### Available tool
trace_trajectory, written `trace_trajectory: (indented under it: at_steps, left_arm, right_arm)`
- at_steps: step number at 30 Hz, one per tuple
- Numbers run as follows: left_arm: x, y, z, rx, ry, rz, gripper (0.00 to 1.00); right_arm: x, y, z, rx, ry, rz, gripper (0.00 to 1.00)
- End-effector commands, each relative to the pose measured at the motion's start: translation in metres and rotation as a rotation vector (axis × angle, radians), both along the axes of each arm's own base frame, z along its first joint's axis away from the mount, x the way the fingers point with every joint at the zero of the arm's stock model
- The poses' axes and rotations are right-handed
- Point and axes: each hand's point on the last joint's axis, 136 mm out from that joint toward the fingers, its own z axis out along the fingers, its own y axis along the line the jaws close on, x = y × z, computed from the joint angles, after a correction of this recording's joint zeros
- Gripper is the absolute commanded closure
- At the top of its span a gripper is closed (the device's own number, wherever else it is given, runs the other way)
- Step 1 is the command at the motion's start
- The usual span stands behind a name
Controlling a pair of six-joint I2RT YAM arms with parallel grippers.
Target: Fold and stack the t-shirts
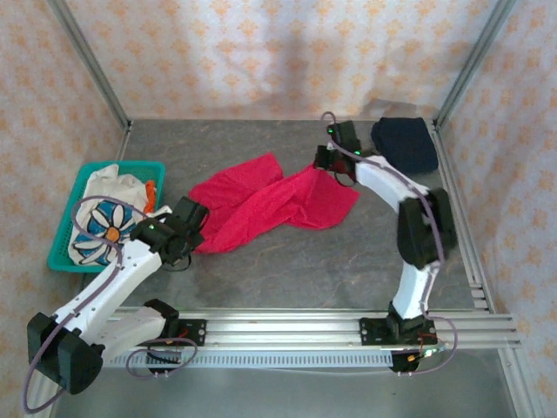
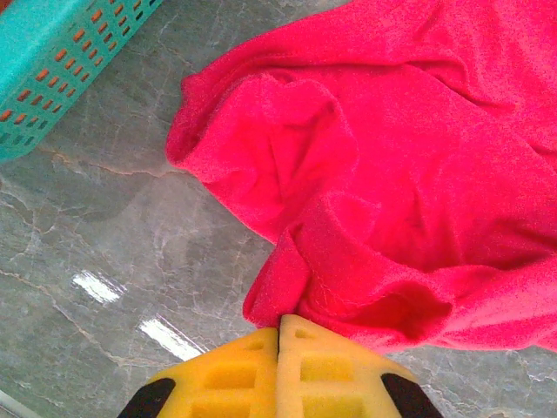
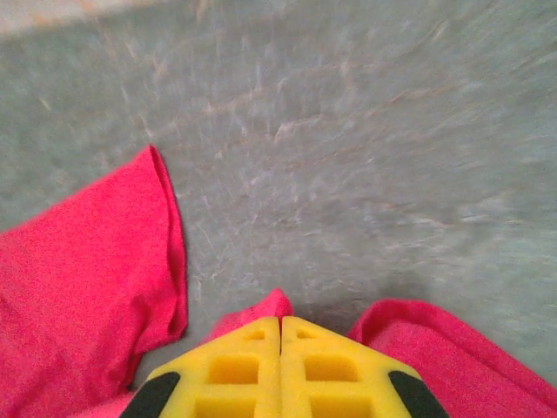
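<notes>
My right gripper holds the small fold of the t-shirt, and the t-shirt lies rumpled. So next it will pull back toward the base bar, onto the bare tabletop point(image 1: 361, 224) beside the t-shirt's end, and let go of the fold.
A bright red t-shirt point(image 1: 261, 205) lies rumpled across the middle of the grey table. My left gripper point(image 1: 193, 228) is at its near left edge. In the left wrist view this gripper point(image 2: 280, 320) is shut, with a fold of the red t-shirt point(image 2: 392, 157) pinched at its yellow tips. My right gripper point(image 1: 324, 165) is at the shirt's far right edge. In the right wrist view it point(image 3: 280, 320) is shut on a small peak of the red t-shirt point(image 3: 78, 296). A folded navy t-shirt point(image 1: 406, 144) rests at the back right. The white flower-print t-shirt point(image 1: 109, 218) lies in the basket.
A teal plastic basket point(image 1: 87, 178) stands at the left edge of the table; its corner point(image 2: 52, 61) is close to the left gripper. Metal frame posts rise at the back corners. The arms' base rail point(image 1: 287, 329) runs along the near edge.
</notes>
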Motion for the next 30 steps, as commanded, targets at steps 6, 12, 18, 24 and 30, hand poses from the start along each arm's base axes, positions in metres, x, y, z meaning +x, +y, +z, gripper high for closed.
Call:
trace_trajectory:
  at_steps: [6, 12, 18, 24, 30]
  left_arm:
    - [0.005, 0.002, 0.006, 0.051, 0.021, -0.042, 1.00]
    - [0.001, 0.001, -0.008, 0.088, 0.122, -0.091, 1.00]
    - [0.006, -0.003, -0.017, 0.083, 0.135, -0.096, 1.00]
    - [0.012, -0.007, -0.020, 0.064, 0.110, -0.099, 1.00]
    - [0.009, -0.004, -0.022, 0.068, 0.105, -0.085, 1.00]
  right_arm:
    - [-0.141, -0.074, -0.006, -0.005, 0.037, -0.163, 1.00]
    - [-0.234, -0.105, -0.040, -0.042, 0.258, -0.228, 1.00]
    - [-0.261, -0.130, -0.049, -0.085, 0.290, -0.342, 0.44]
    - [-0.226, -0.106, -0.033, -0.066, 0.220, -0.245, 0.26]
    - [-0.207, -0.070, -0.057, -0.068, 0.273, -0.139, 0.28]
